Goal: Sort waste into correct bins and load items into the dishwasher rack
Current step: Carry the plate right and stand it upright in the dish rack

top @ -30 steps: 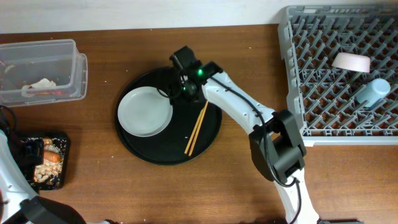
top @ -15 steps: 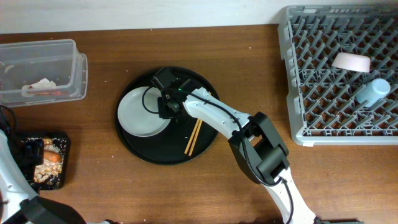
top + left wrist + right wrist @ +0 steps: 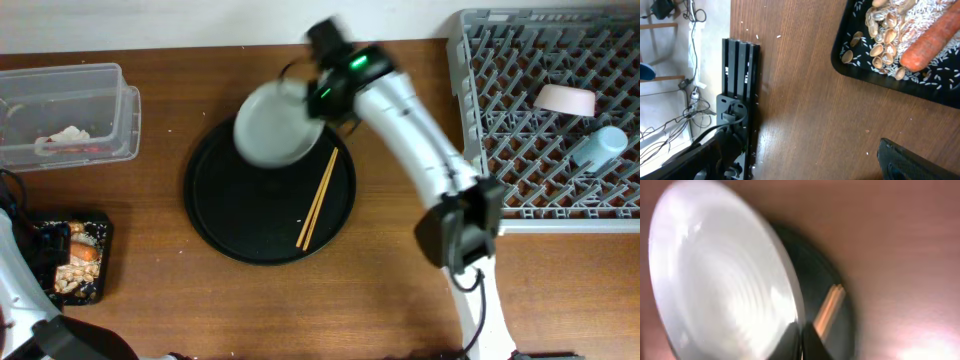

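Observation:
The plate [image 3: 278,125] in my right gripper goes outward and to the right in the overhead view next, onto the rack's empty wires beside the rack's pale dish.
My right gripper [image 3: 322,95] is shut on the rim of the round white plate [image 3: 278,125], holding it tilted above the far edge of the round black tray [image 3: 235,225]. In the right wrist view the fingertips [image 3: 801,335] pinch the plate [image 3: 725,280] edge, with the chopsticks [image 3: 829,307] blurred behind. The chopsticks [image 3: 320,198] lie on the tray. My left gripper [image 3: 810,165] is open over bare table beside the black container [image 3: 860,72], which holds rice, nut shells and the carrot [image 3: 930,42]. The clear tub [image 3: 110,110] holds the tissue [image 3: 68,133] and the red wrapper [image 3: 70,150].
The grey dishwasher rack [image 3: 520,130] fills the right back corner, with the light-blue cup [image 3: 598,148] and its pale dish [image 3: 565,99] in it. A black stand [image 3: 740,75] and cables sit past the table's left edge.
The right gripper went down to the plate on the tray, shut on its rim and lifted it up and toward the back right. The left arm has not moved.

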`<state>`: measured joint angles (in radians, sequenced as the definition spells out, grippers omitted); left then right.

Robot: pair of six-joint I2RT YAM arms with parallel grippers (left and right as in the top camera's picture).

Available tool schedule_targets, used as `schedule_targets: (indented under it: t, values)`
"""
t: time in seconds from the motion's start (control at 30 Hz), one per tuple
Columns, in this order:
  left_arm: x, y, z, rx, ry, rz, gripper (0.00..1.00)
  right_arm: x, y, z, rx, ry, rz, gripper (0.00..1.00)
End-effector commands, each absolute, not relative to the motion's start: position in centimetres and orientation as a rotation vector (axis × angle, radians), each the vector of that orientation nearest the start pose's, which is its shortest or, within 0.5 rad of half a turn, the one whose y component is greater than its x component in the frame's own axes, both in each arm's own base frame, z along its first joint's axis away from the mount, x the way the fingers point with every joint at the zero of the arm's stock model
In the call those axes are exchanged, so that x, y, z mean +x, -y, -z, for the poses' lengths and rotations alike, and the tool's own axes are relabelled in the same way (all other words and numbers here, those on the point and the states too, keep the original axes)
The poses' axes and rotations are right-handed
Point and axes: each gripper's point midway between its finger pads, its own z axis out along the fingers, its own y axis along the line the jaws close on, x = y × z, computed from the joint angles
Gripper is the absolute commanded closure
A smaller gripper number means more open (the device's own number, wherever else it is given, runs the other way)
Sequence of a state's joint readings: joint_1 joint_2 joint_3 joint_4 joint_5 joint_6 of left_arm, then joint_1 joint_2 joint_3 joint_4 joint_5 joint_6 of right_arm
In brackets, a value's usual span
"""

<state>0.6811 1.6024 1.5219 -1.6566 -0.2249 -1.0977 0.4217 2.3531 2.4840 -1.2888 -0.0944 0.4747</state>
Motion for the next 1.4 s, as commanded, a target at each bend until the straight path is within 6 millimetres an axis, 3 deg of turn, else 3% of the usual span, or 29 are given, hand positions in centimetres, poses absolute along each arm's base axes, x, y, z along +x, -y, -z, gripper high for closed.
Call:
schedule_targets:
  t: [0.0,0.07,0.13,0.17,0.3,0.4,0.47,0.63,0.77,0.9,1.0,1.1,1.17,1.23,1.3,1.33,1.37]
  values:
    - [15.9,-18.0,-18.3,-2.495,-2.023,-0.417,0.01,51.1,-12.8,-27.3,0.143,-2.563,-0.349,0.96]
    - [15.9,-18.0,-18.3,-2.496,-2.022,-0.417,0.01,52.3,-3.9,-31.0,0.168,-2.44,-0.231,0.96]
    - [15.9,-18.0,-18.3,-2.495,-2.022,-0.416,0.01,52.3,4.6,-30.9,0.327,-2.416,-0.049,0.96]
    - [15.9,-18.0,-18.3,-2.495,-2.023,-0.416,0.01,52.0,7.5,-30.4,0.365,-2.426,0.023,0.96]
    - [15.9,-18.0,-18.3,-2.495,-2.022,-0.416,0.01,52.5,16.1,-28.5,0.469,-2.402,0.218,0.96]
    - [15.9,-18.0,-18.3,-2.495,-2.022,-0.416,0.01,52.6,20.2,-27.9,0.531,-2.367,0.439,0.96]
    - [15.9,-18.0,-18.3,-2.495,-2.023,-0.417,0.01,52.9,21.9,-27.2,0.55,-2.352,0.541,0.96]
    - [15.9,-18.0,-18.3,-2.496,-2.022,-0.417,0.01,54.7,22.9,-24.1,0.482,-2.393,0.575,0.96]
    - [15.9,-18.0,-18.3,-2.496,-2.022,-0.417,0.01,54.6,24.3,-22.4,0.46,-2.425,0.701,0.96]
    - [15.9,-18.0,-18.3,-2.495,-2.023,-0.416,0.01,54.9,24.2,-20.5,0.365,-2.487,0.733,0.96]
    - [15.9,-18.0,-18.3,-2.495,-2.022,-0.416,0.01,55.0,23.8,-20.3,0.354,-2.493,0.728,0.96]
    - [15.9,-18.0,-18.3,-2.496,-2.022,-0.417,0.01,55.8,21.7,-20.9,0.324,-2.474,0.708,0.92]
    - [15.9,-18.0,-18.3,-2.495,-2.023,-0.416,0.01,56.5,19.4,-23.0,0.342,-2.416,0.667,0.85]
    - [15.9,-18.0,-18.3,-2.496,-2.022,-0.417,0.01,56.5,17.3,-25.6,0.363,-2.355,0.625,0.66]
    - [15.9,-18.0,-18.3,-2.495,-2.023,-0.417,0.01,56.3,16.1,-27.4,0.384,-2.316,0.586,0.66]
    - [15.9,-18.0,-18.3,-2.496,-2.022,-0.417,0.01,56.1,15.2,-28.5,0.386,-2.296,0.555,0.6]
    - [15.9,-18.0,-18.3,-2.495,-2.022,-0.416,0.01,55.7,14.2,-29.9,0.413,-2.268,0.522,0.47]
